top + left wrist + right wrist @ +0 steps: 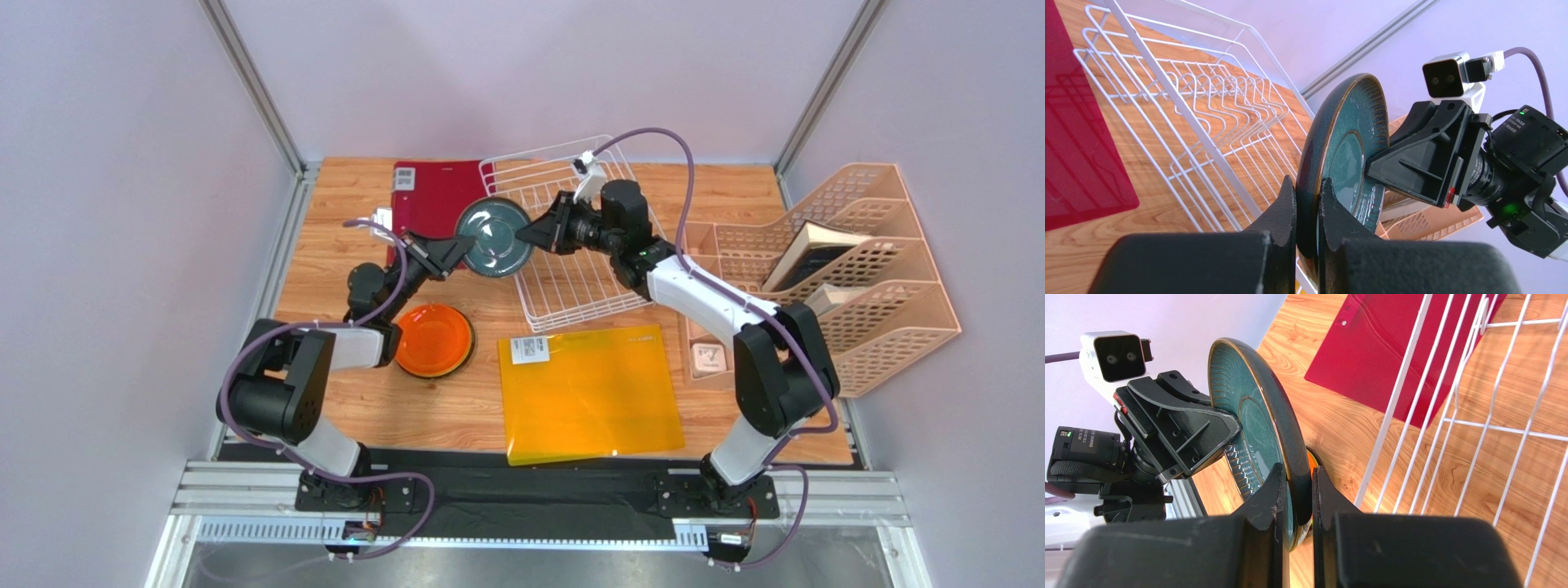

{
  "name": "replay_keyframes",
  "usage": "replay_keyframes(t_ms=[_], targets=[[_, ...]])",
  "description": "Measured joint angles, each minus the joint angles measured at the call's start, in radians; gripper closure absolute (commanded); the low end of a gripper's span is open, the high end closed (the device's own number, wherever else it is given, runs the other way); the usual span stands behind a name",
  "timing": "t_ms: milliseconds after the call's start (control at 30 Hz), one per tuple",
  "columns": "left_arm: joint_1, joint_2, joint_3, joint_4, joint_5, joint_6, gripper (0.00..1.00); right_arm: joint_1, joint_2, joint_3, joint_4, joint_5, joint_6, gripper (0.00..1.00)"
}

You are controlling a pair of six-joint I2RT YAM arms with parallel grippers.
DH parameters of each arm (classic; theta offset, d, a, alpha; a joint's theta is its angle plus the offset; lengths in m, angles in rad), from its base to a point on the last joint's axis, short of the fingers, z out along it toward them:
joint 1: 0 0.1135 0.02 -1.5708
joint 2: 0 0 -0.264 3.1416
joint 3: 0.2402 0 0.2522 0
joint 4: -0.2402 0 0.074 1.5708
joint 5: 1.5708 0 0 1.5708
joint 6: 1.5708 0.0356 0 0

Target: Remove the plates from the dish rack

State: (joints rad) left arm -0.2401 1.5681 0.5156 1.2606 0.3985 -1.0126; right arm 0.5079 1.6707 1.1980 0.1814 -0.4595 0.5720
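My left gripper moves back and down over the orange plate (432, 339) next, releasing the dark teal-grey plate (493, 237), since the orange one lies uncovered atop the table.
The dark teal-grey plate (493, 237) is held upright in the air just left of the white wire dish rack (540, 321). My left gripper (456, 254) is shut on its left rim, and my right gripper (536, 229) is shut on its right rim. The left wrist view shows the plate (1346, 147) pinched in my left gripper (1307, 184), with the rack (1198, 122) behind it showing no plates. The right wrist view shows the plate (1254, 416) in my right gripper (1296, 471). An orange plate (432, 339) lies on the table. The red patterned and lime plates are not distinguishable.
A red mat (436, 196) lies at the back left beside the rack. An orange mat (589, 392) lies in front of the rack. Peach perforated file holders (846, 270) with books stand at the right. A small card (709, 358) lies near them.
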Motion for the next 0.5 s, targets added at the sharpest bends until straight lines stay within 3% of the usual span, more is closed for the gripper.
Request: replay_keyframes(t_ms=[67,100,167,200,500], targets=[[0.003,-0.008,-0.002,-0.006,-0.003,0.004,1.00,-0.001,0.011,0.010,0.005,-0.011,0.001,0.97],[0.004,-0.015,-0.006,-0.011,-0.006,0.008,1.00,-0.001,0.018,0.015,0.004,-0.017,0.003,0.91],[0.005,-0.042,-0.029,-0.023,-0.023,0.018,1.00,-0.001,0.030,0.024,0.003,-0.032,0.003,0.76],[0.005,-0.062,-0.045,-0.031,-0.031,0.027,1.00,0.000,0.037,0.028,0.002,-0.045,0.005,0.59],[-0.020,-0.405,-0.183,-0.320,-0.109,0.274,1.00,0.042,0.070,0.062,-0.020,-0.016,-0.021,0.54]])
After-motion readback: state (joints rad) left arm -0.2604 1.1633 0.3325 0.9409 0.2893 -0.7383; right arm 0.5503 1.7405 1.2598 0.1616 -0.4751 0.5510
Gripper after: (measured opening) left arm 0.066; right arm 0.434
